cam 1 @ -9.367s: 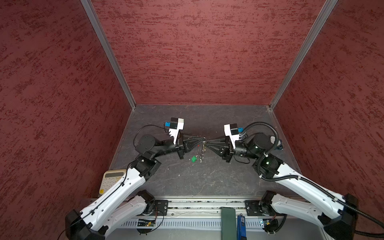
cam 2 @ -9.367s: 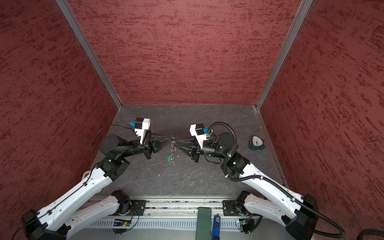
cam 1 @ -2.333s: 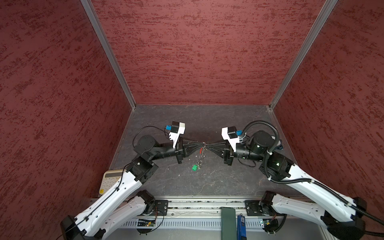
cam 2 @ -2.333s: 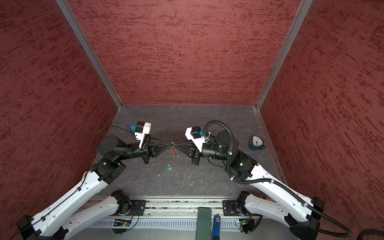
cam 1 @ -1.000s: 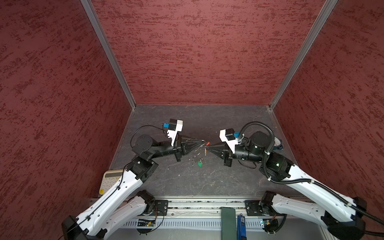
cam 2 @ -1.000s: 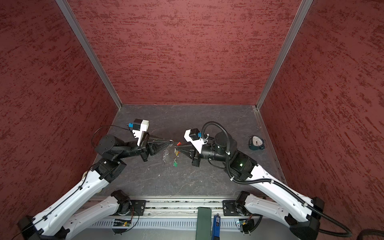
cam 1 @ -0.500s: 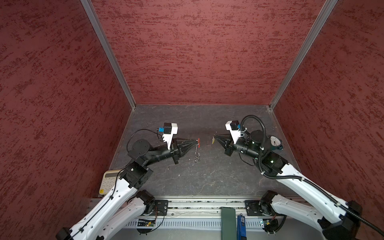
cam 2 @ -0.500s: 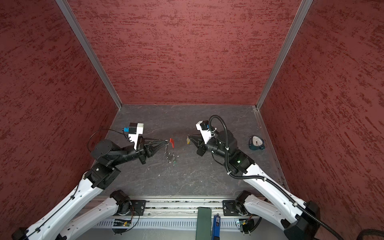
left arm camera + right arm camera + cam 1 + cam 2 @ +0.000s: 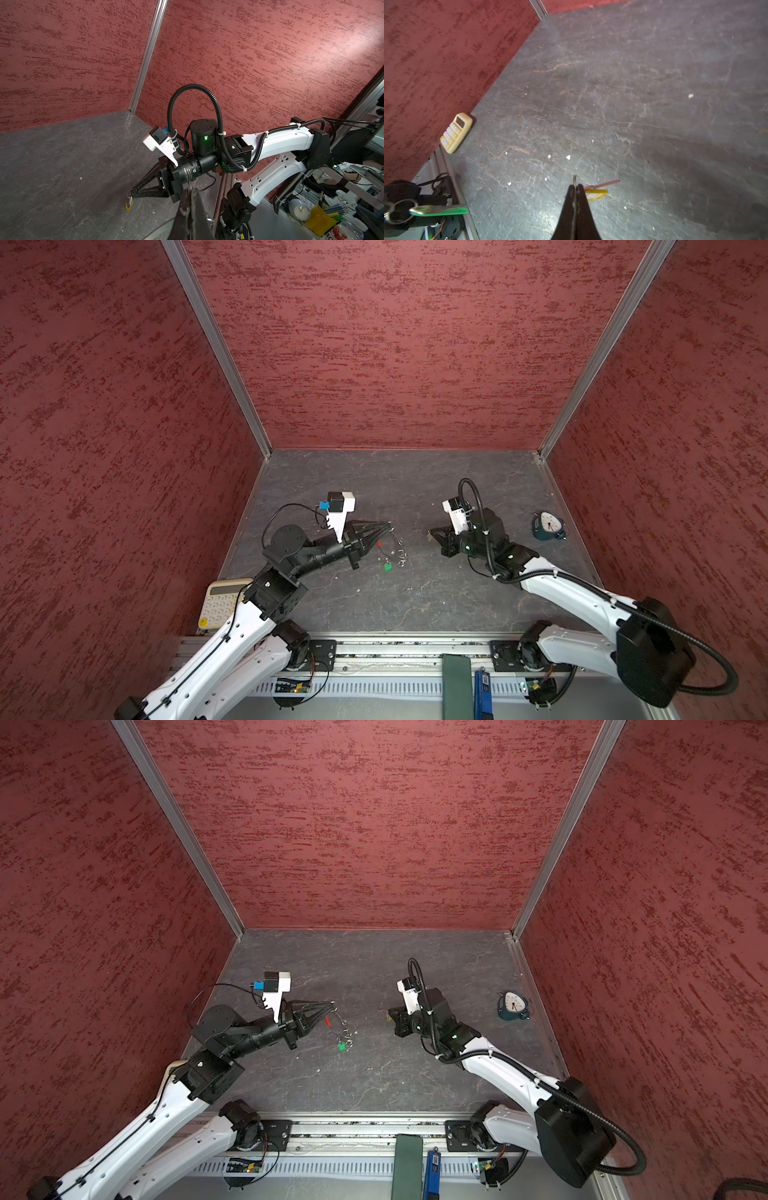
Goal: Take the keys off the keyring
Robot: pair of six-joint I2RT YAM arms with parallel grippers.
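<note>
My right gripper lowers its fingers to the bare dark surface below and releases the yellow key's ring next, as the yellow key dangles free of the keyring.
In both top views my left gripper [image 9: 390,526] [image 9: 332,1006] is shut on the keyring's thin wire loop. The loop hangs below the gripper with its red sleeve [image 9: 379,544] [image 9: 327,1020], small silver rings [image 9: 401,558] and the green key [image 9: 387,567] [image 9: 341,1047]. A gap to the right, my right gripper [image 9: 430,534] [image 9: 388,1013] is shut on the metal ring of the yellow key [image 9: 428,536]. The left wrist view shows that yellow key [image 9: 129,204] dangling from the right gripper [image 9: 133,192], free of the keyring. In the right wrist view the yellow key [image 9: 596,193] sticks out beside the shut fingertips [image 9: 572,195]. The green key [image 9: 440,209] shows low at the frame's edge.
A cream calculator [image 9: 220,601] [image 9: 455,133] lies against the left wall near the front. A teal dial clock [image 9: 548,526] [image 9: 514,1006] sits at the right of the dark floor. Red walls close three sides. A metal rail [image 9: 395,649] runs along the front.
Over the last second the two grippers have drawn apart. The yellow key went right with the right gripper. The keyring with the green key stayed in the left gripper.
</note>
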